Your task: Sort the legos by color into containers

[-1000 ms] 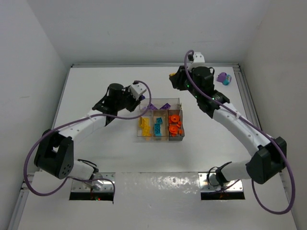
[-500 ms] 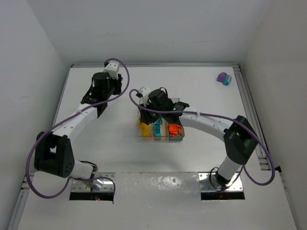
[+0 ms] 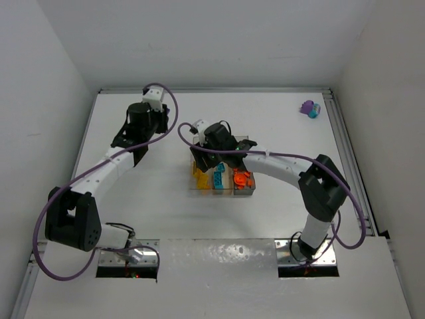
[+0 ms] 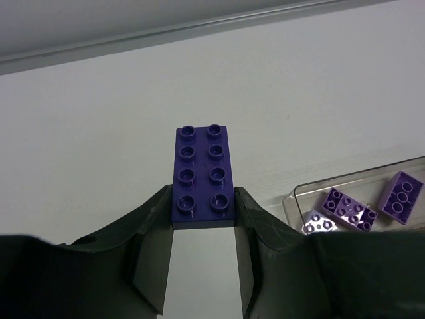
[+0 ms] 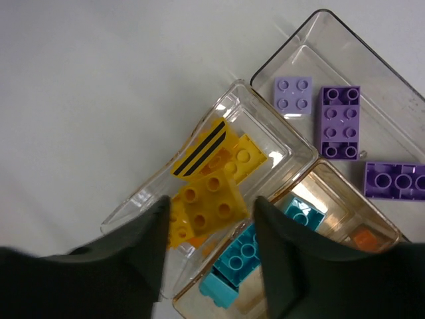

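Next, the left gripper swings toward the tray's wide section, then turns and lowers over the wide section's end by the yellow section (image 5: 211, 242).
The clear tray (image 3: 247, 141) sits mid-table, with its rim also in the right wrist view (image 5: 279, 46). My left gripper (image 3: 151, 114) is up and to the left of it, shut on a dark purple brick (image 4: 202, 176) held by its near end (image 4: 202, 203). My right gripper (image 3: 209, 154) hovers open over the yellow compartment (image 5: 211, 242). A yellow brick (image 5: 209, 199), just let go, drops from between its fingers toward other yellow bricks. Light purple bricks (image 5: 339, 123) lie in the wide section. Teal bricks (image 5: 249, 256) and orange ones (image 3: 242, 178) fill the other narrow sections.
A small purple and teal object (image 3: 309, 108) lies at the table's back right corner. The table's raised back edge (image 4: 199, 30) runs behind my left gripper. White walls close in the left, back and right sides.
Over the second, my left gripper moved from the tray to the back left. My right arm swung from the back right to over the tray. In the last half second both barely shifted.
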`<state>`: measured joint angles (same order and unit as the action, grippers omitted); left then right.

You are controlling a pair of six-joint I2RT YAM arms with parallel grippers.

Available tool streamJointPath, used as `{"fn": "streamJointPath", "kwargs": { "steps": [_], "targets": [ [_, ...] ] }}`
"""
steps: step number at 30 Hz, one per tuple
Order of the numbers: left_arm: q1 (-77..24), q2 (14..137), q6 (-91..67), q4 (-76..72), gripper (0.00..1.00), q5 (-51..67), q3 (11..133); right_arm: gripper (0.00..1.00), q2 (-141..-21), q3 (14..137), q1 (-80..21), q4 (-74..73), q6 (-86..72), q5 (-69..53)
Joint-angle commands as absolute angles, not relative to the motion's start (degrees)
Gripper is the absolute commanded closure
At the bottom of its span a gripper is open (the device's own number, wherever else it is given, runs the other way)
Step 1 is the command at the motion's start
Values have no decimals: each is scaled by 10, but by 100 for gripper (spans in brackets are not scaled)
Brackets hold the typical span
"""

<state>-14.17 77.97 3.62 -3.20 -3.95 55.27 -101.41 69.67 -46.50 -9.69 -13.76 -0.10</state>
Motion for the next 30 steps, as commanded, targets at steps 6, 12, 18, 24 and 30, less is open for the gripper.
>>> {"fn": "streamJointPath", "kwargs": {
  "steps": [6,12,18,24,30],
  "targets": [
    [-144,757,40,-60,100,-40,546,23,-1016,748,-466,-108,-123,2],
    [-144,760,101,-49,100,106,544,24,-956,773,-461,-111,-121,66],
    [-149,844,119,59,100,354,620,24,-884,745,-344,-147,-212,134],
    [-186,994,90,217,100,291,771,23,-826,687,-317,-165,-178,211],
    [-224,1051,168,195,100,344,802,23,-806,664,-317,-178,-182,223]
  ]
}}
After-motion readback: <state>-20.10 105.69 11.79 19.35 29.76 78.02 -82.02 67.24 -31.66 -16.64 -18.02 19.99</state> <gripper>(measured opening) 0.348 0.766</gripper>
